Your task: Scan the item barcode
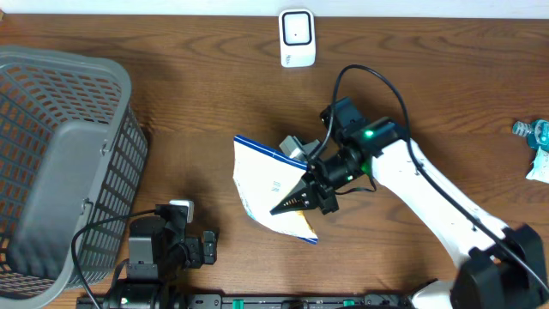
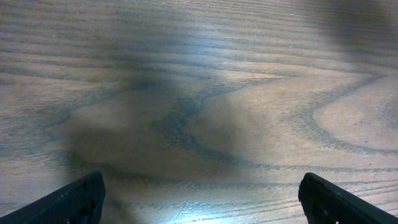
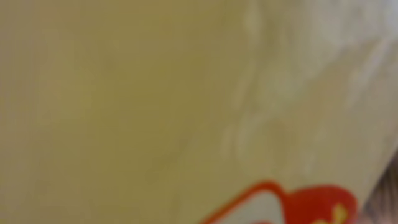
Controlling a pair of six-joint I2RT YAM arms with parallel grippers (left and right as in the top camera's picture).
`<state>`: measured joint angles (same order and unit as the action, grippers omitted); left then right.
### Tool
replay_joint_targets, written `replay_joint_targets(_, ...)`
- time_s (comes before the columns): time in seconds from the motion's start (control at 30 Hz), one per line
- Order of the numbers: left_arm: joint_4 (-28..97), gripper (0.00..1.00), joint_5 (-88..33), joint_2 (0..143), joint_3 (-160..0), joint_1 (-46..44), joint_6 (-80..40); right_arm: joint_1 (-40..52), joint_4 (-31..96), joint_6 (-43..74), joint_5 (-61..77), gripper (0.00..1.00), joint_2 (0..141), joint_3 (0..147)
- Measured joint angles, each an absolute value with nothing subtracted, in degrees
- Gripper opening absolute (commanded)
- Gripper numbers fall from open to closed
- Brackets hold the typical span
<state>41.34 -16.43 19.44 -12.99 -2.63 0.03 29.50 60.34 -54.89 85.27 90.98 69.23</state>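
Note:
The wood [image 1: 482, 120] beside the teal object lies empty, so the robot's right gripper should next move outward over the scanner [image 1: 297, 39] and then right in the overhead view to that spot.
The item, a white packet [image 1: 262, 184] with blue edges, is held tilted above the middle of the table. My right gripper [image 1: 285, 206] is shut on its right side, its black fingers lying across the white face. The packet [image 3: 155, 93] fills the right wrist view as a pale blur with a red mark at the bottom right, hiding my fingers. No barcode is readable in any view. A white scanner [image 1: 297, 39] stands at the far edge, apart from the packet. My left gripper [image 2: 202, 211] is open over bare wood, with nothing between its fingertips [image 2: 78, 200].
A grey mesh basket [image 1: 60, 163] takes up the left side of the table. My left arm [image 1: 167, 245] rests at the near edge beside it. A teal and white object [image 1: 536, 148] lies at the right edge.

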Motion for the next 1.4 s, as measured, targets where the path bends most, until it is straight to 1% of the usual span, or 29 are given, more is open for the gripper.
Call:
replay_joint_targets(0.1,41.4,0.99,-16.4,19.4,-13.0,-2.6,0.0,29.5,61.5,-54.9,81.9,0.01,87.4,69.2)
replay_joint_targets(0.2,41.3,0.99,-16.4,19.4,-13.0,-2.6,0.0,29.5,62.8,-52.8,74.3,0.01,83.0,69.2)
replay_joint_targets(0.27,41.3,0.99,-16.4,19.4,-13.0,-2.6,0.0,29.5,61.6,-47.2,67.9,0.01,81.6,69.3)
replay_joint_targets(0.33,41.3,0.99,-16.4,19.4,-13.0,-2.6,0.0,29.5,58.9,-38.0,59.4,0.01,81.3,69.3)
replay_joint_targets(0.47,41.4,0.99,-16.4,19.4,-13.0,-2.6,0.0,29.5,56.7,-14.0,35.3,0.01,81.8,69.3)
replay_joint_targets(0.53,41.3,0.99,-16.4,19.4,-13.0,-2.6,0.0,29.5,56.6,-5.6,25.5,0.01,82.0,69.2)
replay_joint_targets(0.7,41.3,0.99,-16.4,19.4,-13.0,-2.6,0.0,29.5,53.8,5.8,10.8,0.01,82.0,69.2)
replay_joint_targets(0.8,41.3,0.99,-16.4,19.4,-13.0,-2.6,0.0,28.4,55.7,10.4,7.4,0.01,82.9,69.8)
replay_joint_targets(0.9,41.3,0.99,-16.4,19.4,-13.0,-2.6,0.0,27.2,57.5,12.0,5.3,0.01,87.0,72.9)
replay_joint_targets(1.07,41.3,0.99,-16.4,19.4,-13.0,-2.6,0.0,26.8,62.8,11.9,2.0,0.01,99.5,85.6)
replay_joint_targets(1.27,41.3,0.99,-16.4,19.4,-13.0,-2.6,0.0,26.3,75.4,10.1,-3.6,0.01,120.6,115.0)
replay_joint_targets(1.4,41.4,0.99,-16.4,19.4,-13.0,-2.6,0.0,25.5,82.2,8.0,-8.1,0.01,135.8,138.6)
